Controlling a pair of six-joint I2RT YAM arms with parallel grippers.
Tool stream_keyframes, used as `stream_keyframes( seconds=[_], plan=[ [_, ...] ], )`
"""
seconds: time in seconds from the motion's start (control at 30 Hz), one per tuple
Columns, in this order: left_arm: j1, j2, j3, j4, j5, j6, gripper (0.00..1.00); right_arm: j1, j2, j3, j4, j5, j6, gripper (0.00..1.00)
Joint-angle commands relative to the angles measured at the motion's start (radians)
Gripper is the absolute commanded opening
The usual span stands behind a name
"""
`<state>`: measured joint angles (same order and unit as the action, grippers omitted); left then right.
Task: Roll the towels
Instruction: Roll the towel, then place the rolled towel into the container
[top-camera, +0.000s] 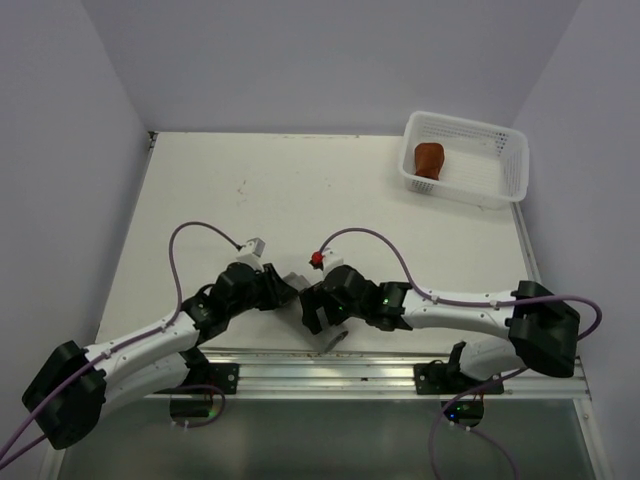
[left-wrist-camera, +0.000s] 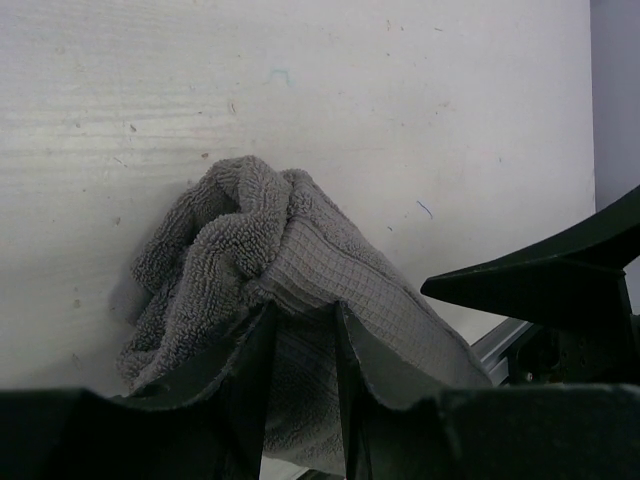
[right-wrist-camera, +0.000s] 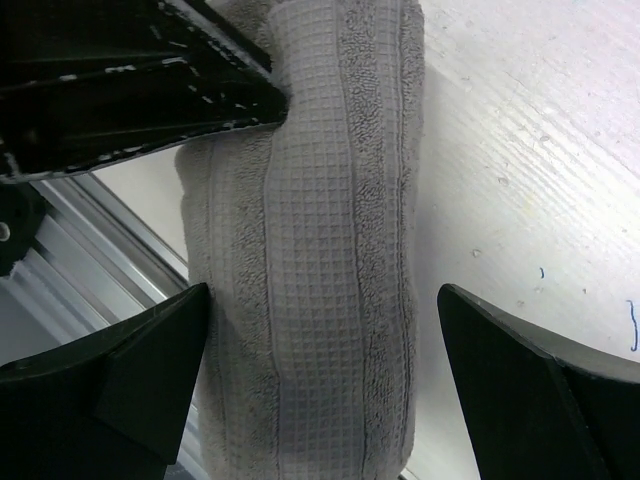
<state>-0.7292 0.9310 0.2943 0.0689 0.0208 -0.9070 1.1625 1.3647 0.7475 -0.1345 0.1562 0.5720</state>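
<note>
The robot's right hand will go down and shift toward the left gripper, down around the middle of the grey towel, since its open fingers are already on both sides of the roll.
The grey towel (right-wrist-camera: 320, 250) lies rolled into a stubby cylinder at the table's near edge; in the top view only a bit of it (top-camera: 292, 279) shows between the two grippers. My left gripper (left-wrist-camera: 300, 345) is shut on a fold of the grey towel (left-wrist-camera: 300, 250) at one end. My right gripper (right-wrist-camera: 320, 350) is open wide, one finger on each side of the roll, with the left finger (right-wrist-camera: 130, 370) touching it. The rust-brown towel (top-camera: 430, 160) lies rolled inside the white basket (top-camera: 505, 165) at the far right.
An aluminium rail (top-camera: 330, 365) runs along the near table edge, right beside the grey roll. The left gripper's black finger (right-wrist-camera: 150, 90) crosses the top left of the right wrist view. The two grippers (top-camera: 285, 290) (top-camera: 312, 308) are very close together.
</note>
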Motion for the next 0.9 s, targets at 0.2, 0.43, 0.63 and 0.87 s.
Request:
stream_keyframes(
  seconds=[0.2, 0.43, 0.63, 0.87],
  plan=[
    [-0.004, -0.012, -0.058, -0.121, -0.018, -0.006, 0.34, -0.049, 0.077, 0.075, 0.056, -0.101, -0.06, 0.99],
    [-0.004, -0.018, -0.073, -0.115, -0.016, -0.01, 0.34, -0.049, 0.154, 0.04, 0.128, -0.152, -0.02, 0.99],
    [-0.004, -0.027, -0.072, -0.118, -0.015, -0.007, 0.34, -0.047, 0.188, 0.023, 0.154, -0.184, -0.008, 0.99],
    [-0.004, -0.014, -0.072, -0.101, -0.013, -0.01, 0.34, -0.029, 0.197, 0.009, 0.168, -0.188, 0.006, 0.99]
  ],
)
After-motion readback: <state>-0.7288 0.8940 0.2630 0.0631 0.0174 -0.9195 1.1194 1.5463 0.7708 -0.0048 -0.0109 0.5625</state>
